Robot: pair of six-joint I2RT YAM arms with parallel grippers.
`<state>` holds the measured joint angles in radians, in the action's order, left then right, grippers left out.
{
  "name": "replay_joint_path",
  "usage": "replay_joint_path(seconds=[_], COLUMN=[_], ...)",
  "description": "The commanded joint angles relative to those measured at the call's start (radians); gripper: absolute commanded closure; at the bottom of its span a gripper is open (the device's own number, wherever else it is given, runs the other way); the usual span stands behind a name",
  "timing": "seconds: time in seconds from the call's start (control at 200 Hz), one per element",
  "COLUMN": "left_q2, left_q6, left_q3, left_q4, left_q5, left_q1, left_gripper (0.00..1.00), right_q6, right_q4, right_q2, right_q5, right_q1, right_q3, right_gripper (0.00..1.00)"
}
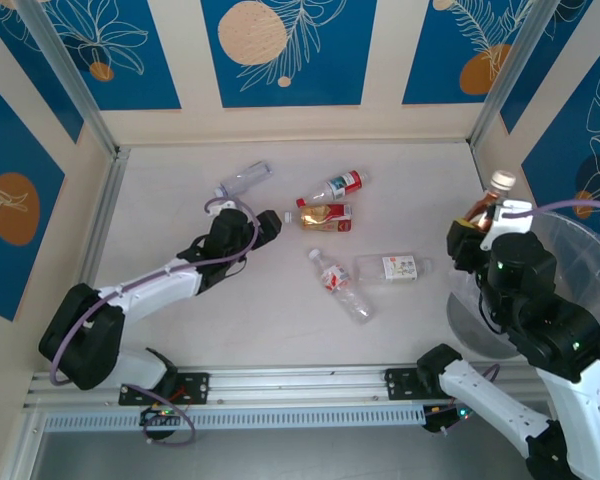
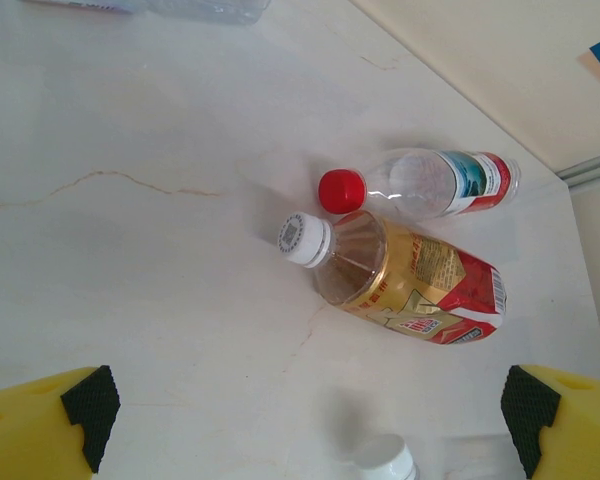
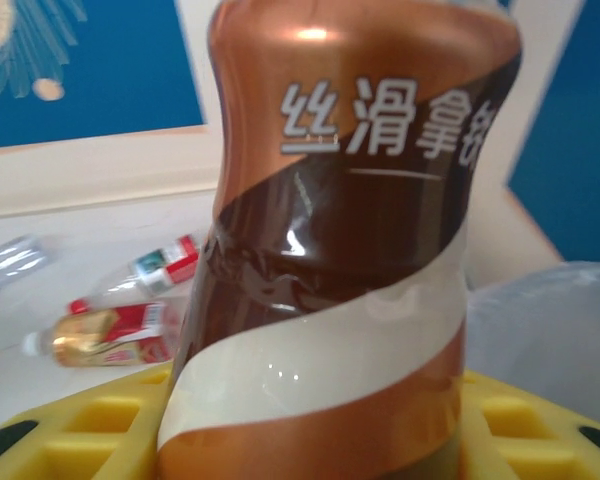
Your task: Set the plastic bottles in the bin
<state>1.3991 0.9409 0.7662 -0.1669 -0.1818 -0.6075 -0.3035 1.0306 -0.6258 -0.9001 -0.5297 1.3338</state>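
Note:
My right gripper should swing back and down over the bin's opening, which is below and beside the gripper, and let go of the brown bottle (image 3: 350,250) there.
My right gripper (image 1: 477,230) is shut on a brown and gold bottle (image 1: 487,203) with a white cap, held upright beside the bin (image 1: 580,262); up close the brown bottle (image 3: 350,250) stands between the yellow fingers (image 3: 75,430). My left gripper (image 1: 270,222) is open over the table, its fingers (image 2: 50,425) wide apart with nothing between them. Just ahead of it lie a gold and red bottle (image 2: 400,282) and a red-capped clear bottle (image 2: 430,183). A white cap (image 2: 385,462) pokes in at the bottom edge.
More bottles lie on the table: a clear one (image 1: 245,180) at the back left, a red-labelled clear one (image 1: 340,285) and a white-labelled one (image 1: 395,268) in the middle. Blue patterned walls and metal posts enclose the table. The bin's bag (image 3: 550,330) is at right.

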Motion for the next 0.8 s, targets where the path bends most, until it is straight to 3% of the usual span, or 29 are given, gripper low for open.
replay_joint_path(seconds=[0.0,0.125,0.315,0.62,0.705,0.795], left_q2=[0.025,0.05,0.076,0.107,0.108,0.112], left_q6=[0.002,0.005,0.019,0.032,0.038,0.038], left_q3=[0.043,0.062,0.074,0.098,0.094,0.096], left_q4=[-0.019,-0.02,-0.031,-0.023,-0.023,-0.02], left_q5=[0.034,0.06,0.08,0.11,0.108,0.111], left_q1=[0.012,0.014,0.014,0.014,0.015,0.014], left_gripper=[0.01,0.01,0.01,0.01,0.01,0.01], right_q6=[-0.015,-0.06,-0.262,-0.58,-0.527,-0.284], right_q4=[0.038,0.065,0.268,0.571,0.51,0.271], right_q2=[0.076,0.159,0.262,0.228,0.253,0.296], right_q5=[-0.215,-0.358,-0.425,-0.593,-0.635,-0.668], right_q1=[0.002,-0.012,-0.104,-0.253,-0.253,-0.256], right_q3=[0.036,0.036,0.06,0.055,0.007,-0.085], right_gripper=[0.57,0.6,0.61,0.62,0.64,0.63])
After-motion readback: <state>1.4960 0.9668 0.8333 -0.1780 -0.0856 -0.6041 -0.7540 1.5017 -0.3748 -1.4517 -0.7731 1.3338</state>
